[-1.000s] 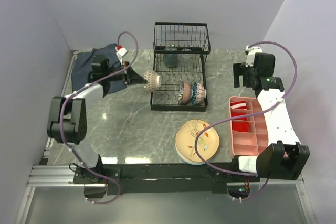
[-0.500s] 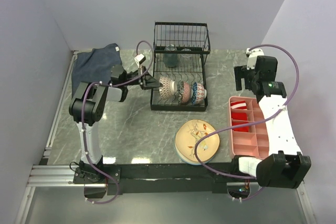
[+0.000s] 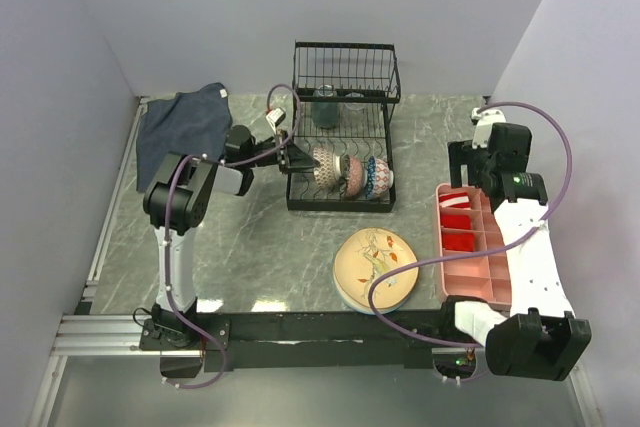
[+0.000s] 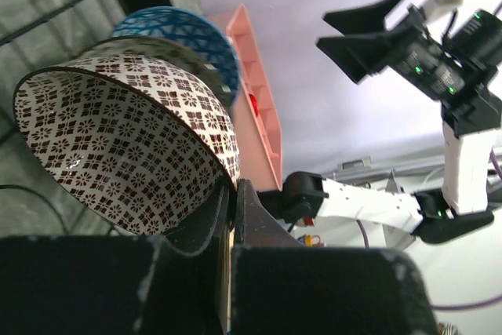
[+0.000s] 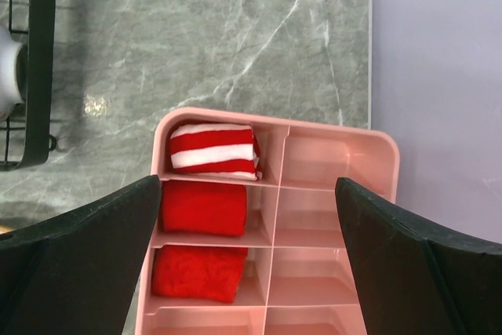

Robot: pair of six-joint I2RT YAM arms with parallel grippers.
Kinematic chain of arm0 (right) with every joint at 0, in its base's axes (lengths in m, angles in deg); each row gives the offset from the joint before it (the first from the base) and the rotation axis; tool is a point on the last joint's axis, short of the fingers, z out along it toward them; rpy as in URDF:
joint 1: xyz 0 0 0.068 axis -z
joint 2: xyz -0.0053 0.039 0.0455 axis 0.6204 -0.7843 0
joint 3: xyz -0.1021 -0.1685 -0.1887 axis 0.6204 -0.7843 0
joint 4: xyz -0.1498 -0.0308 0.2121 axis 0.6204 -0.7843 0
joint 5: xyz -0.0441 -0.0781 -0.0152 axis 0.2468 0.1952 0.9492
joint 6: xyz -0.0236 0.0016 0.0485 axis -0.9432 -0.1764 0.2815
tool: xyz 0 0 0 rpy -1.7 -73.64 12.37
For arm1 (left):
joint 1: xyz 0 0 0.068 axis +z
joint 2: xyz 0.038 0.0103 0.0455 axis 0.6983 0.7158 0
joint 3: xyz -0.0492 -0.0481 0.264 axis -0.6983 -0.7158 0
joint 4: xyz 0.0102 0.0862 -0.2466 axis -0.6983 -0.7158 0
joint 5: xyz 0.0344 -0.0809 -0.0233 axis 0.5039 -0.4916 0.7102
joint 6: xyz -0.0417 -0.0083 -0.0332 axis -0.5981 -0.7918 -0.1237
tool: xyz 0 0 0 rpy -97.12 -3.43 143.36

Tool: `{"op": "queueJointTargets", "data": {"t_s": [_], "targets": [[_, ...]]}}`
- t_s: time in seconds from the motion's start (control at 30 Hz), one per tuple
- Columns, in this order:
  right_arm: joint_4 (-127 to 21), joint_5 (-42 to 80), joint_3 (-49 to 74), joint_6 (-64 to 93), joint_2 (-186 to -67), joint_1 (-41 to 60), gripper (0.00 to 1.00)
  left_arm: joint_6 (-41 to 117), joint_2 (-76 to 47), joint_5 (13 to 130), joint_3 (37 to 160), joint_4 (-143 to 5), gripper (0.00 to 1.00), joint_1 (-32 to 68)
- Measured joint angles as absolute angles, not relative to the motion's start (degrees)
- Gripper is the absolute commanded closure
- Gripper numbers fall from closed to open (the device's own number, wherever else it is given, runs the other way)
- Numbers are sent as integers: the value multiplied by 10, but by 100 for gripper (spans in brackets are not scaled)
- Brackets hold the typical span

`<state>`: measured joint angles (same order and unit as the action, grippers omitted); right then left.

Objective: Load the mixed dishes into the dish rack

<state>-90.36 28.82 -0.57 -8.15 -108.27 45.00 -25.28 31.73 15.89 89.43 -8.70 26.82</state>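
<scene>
Next, my left gripper lowers the small patterned bowl into the rack beside the pinkish bowl before releasing its rim, as the bowl still hangs above the wires.
My left gripper [image 3: 297, 160] is shut on the rim of a small patterned bowl [image 3: 322, 163] and holds it on its side at the left end of the black wire dish rack [image 3: 343, 202]. The left wrist view shows the brown-and-white bowl [image 4: 125, 154] pinched at my left gripper [image 4: 233, 190], against the pinkish bowl, with a blue bowl [image 4: 188, 33] beyond it. A pinkish bowl [image 3: 350, 173] and a multicoloured bowl [image 3: 378, 176] stand in the rack. A clear glass [image 3: 325, 107] stands at its back. The peach plate [image 3: 376, 267] lies on the table. My right gripper [image 3: 478, 159] is open and empty above the pink tray.
The pink compartmented tray [image 3: 480, 247] lies at the right, with red rolled cloths [image 5: 200, 209] in it between my open right gripper [image 5: 248, 183] fingers. A dark blue cloth [image 3: 180, 127] lies at the back left. The rack's edge [image 5: 35, 60] shows in the right wrist view.
My left arm has carried the patterned bowl rightward from beside the rack into it, next to the other bowls. My right arm has shifted slightly right and nearer.
</scene>
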Motion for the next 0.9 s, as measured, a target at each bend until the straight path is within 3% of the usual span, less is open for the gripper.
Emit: {"op": "queueJointTargets", "data": {"t_s": [0.37, 0.63, 0.8, 0.9], "targets": [[-912, 280, -21, -77, -1077, 461, 0, -236, 346, 171, 904, -98, 99, 241], [-908, 271, -52, -68, -1070, 464, 0, -147, 304, 188, 901, -227, 95, 240], [-905, 270, -56, -65, -1070, 465, 0, -92, 290, 191, 913, -303, 89, 240], [-899, 269, -56, -64, -1070, 465, 0, -63, 278, 203, 913, -341, 76, 241]]}}
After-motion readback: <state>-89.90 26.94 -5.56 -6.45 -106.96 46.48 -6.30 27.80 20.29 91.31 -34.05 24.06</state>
